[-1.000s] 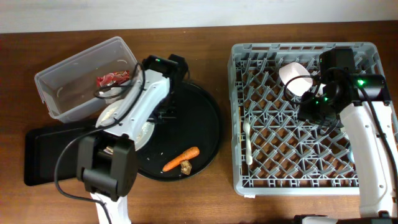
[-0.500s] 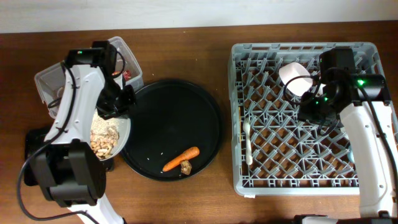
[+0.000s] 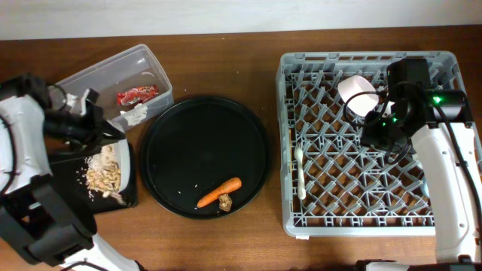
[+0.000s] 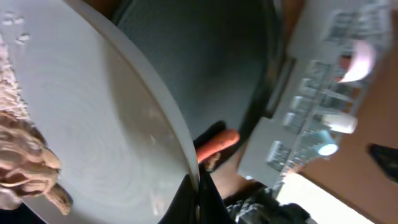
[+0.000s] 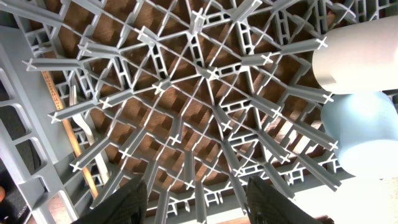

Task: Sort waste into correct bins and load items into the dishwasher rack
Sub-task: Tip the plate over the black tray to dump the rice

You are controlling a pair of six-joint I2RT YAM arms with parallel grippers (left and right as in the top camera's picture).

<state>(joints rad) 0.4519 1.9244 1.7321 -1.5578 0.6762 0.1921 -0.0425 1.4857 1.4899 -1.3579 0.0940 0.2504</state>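
Observation:
I need to lift the plate [image 3: 123, 164] across and lower it onto the rack wires beyond the fork, because they stand empty to the right of my left gripper in the overhead view.
My left gripper [image 3: 104, 137] is shut on the rim of the round white plate [image 3: 123, 164], pinching its edge [image 4: 186, 155]. It holds the plate steeply tilted over the shallow black tray [image 3: 129, 197]. Rice and beige scraps [image 3: 101, 175] lie on the tray and cling to the plate [image 4: 28, 165]. The clear tub [image 3: 83, 81] holds the red wrapper [image 3: 137, 94] and white tissue [image 3: 135, 114]. The carrot [image 3: 221, 191] and brown lump [image 3: 225, 201] lie on the round black tray [image 3: 203, 143]. My right gripper [image 3: 376, 132] is open and empty over the grey rack [image 3: 361, 226], beside the white cup [image 5: 357, 53] and blue cup [image 5: 360, 137]. The bowl is out of view.
The white fork [image 3: 300, 173] lies along the rack's left side. The white cup [image 3: 357, 92] rests near the rack's back. The round black tray sits between the bins and the rack. Bare brown table shows along the front and back edges.
My left arm has swung the plate from over the round tray leftward to the black tray and tipped it; rice and beige scraps have slid onto the tray. The right arm has not moved.

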